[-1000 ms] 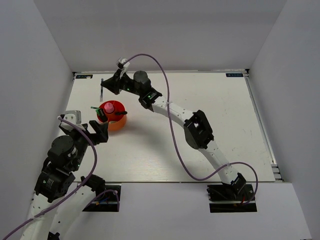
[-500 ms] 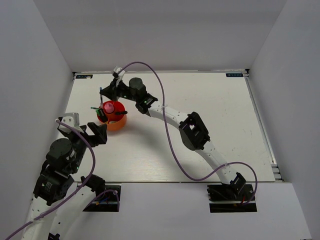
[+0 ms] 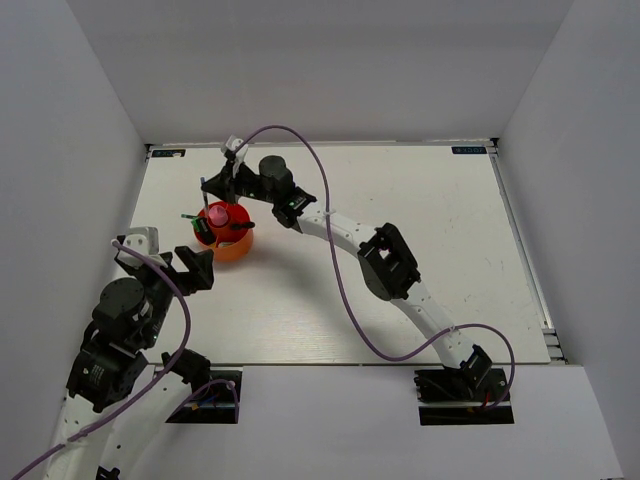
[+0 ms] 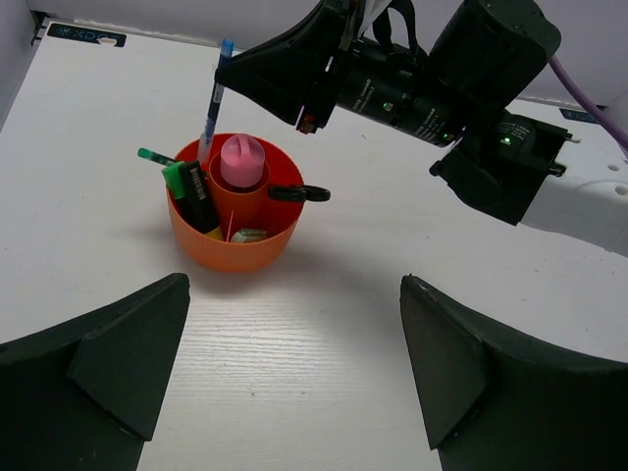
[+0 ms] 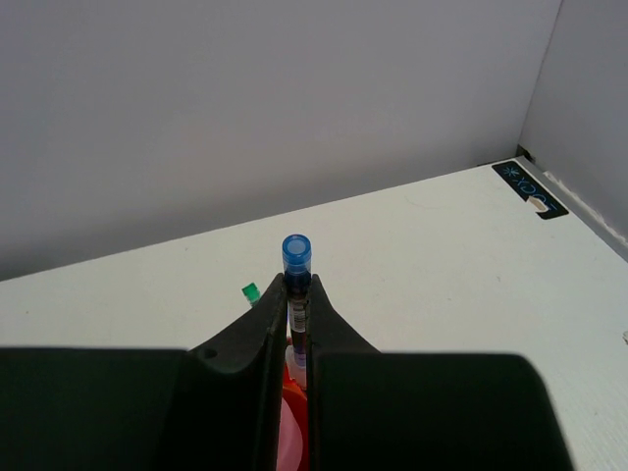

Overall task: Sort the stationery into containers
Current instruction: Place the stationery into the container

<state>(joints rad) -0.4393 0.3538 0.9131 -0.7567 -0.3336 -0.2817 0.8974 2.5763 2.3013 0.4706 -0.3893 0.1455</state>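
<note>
The container's far side (image 3: 211, 208) (image 5: 298, 387) lies below and the blue-capped pen still juts high above the container's rim, so next my right gripper will descend until the pen sits deeper, then release it.
The round red-orange container (image 3: 236, 246) (image 4: 234, 245) stands at the table's left. Inside are a pink-capped glue stick (image 4: 240, 162), a green-capped black highlighter (image 4: 188, 184), a thin green pen (image 4: 153, 155), a pale-green cap (image 4: 247, 235) and a black scissors handle (image 4: 299, 193). My right gripper (image 3: 217, 186) (image 5: 297, 294) is shut on a blue-capped pen (image 4: 217, 93) (image 5: 296, 257). The pen stands upright at the container's far rim, its lower end inside. My left gripper (image 3: 196, 268) (image 4: 294, 373) is open, near side of the container, nothing between its fingers.
White walls close the table on the left, back and right. The right arm (image 3: 390, 262) reaches diagonally across the middle, with a purple cable looping above it. Black labels sit at the back corners (image 3: 170, 153).
My right gripper has carried the pen nearer and lower, to the container's far rim. My left gripper has drawn back a little toward the near edge.
</note>
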